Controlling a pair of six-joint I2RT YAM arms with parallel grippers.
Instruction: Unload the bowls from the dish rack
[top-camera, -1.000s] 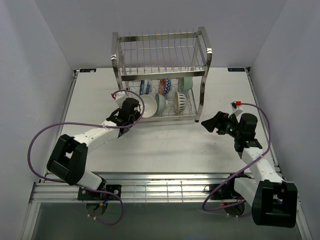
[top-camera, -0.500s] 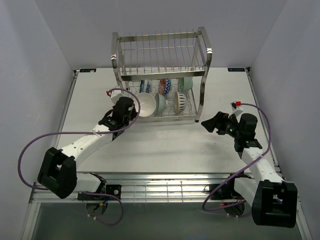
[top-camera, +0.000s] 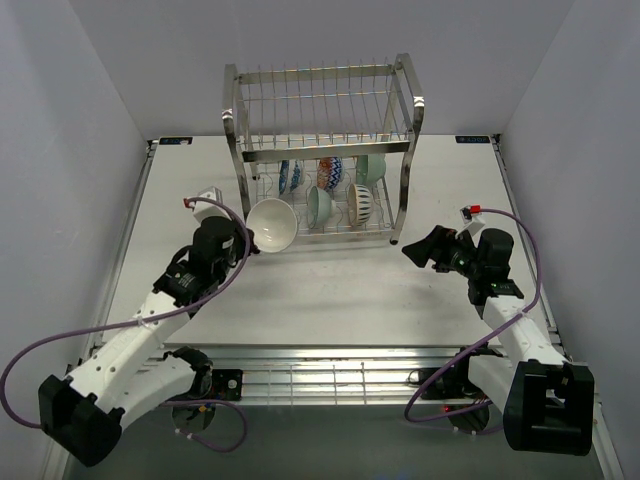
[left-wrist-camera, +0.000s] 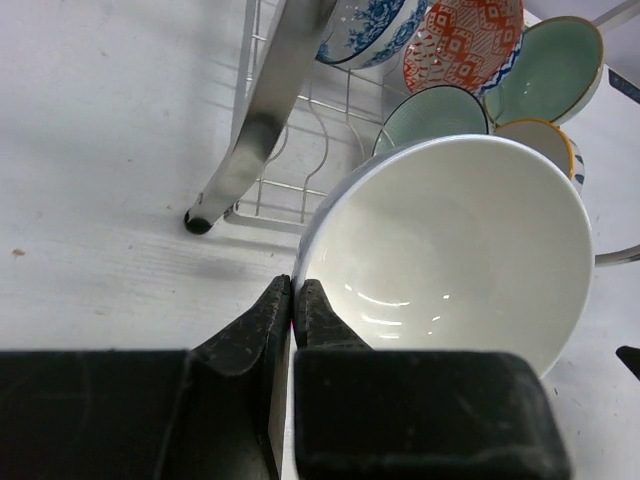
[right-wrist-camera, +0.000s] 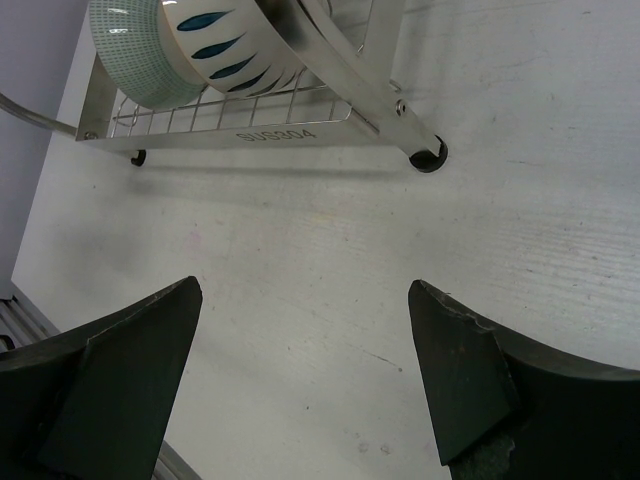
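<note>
My left gripper holds the white bowl and should next go left in the top view, outward and down, to release it on the tabletop beside the rack, because that spot is bare.
My left gripper is shut on the rim of a plain white bowl and holds it in front of the dish rack, just outside its lower tier. In the left wrist view the fingers pinch the white bowl's near rim. On the rack's lower tier stand a blue-and-white bowl, a red-blue bowl, two mint bowls and a striped bowl. My right gripper is open and empty, right of the rack's front right post.
The rack's front left post stands just left of the held bowl. The right wrist view shows the rack's front rail and foot ahead of my open gripper, with the striped bowl above. Grey walls close in on both sides.
My left arm has drawn back from the rack toward the near left, carrying the white bowl out of the lower tier. The right arm has not moved.
</note>
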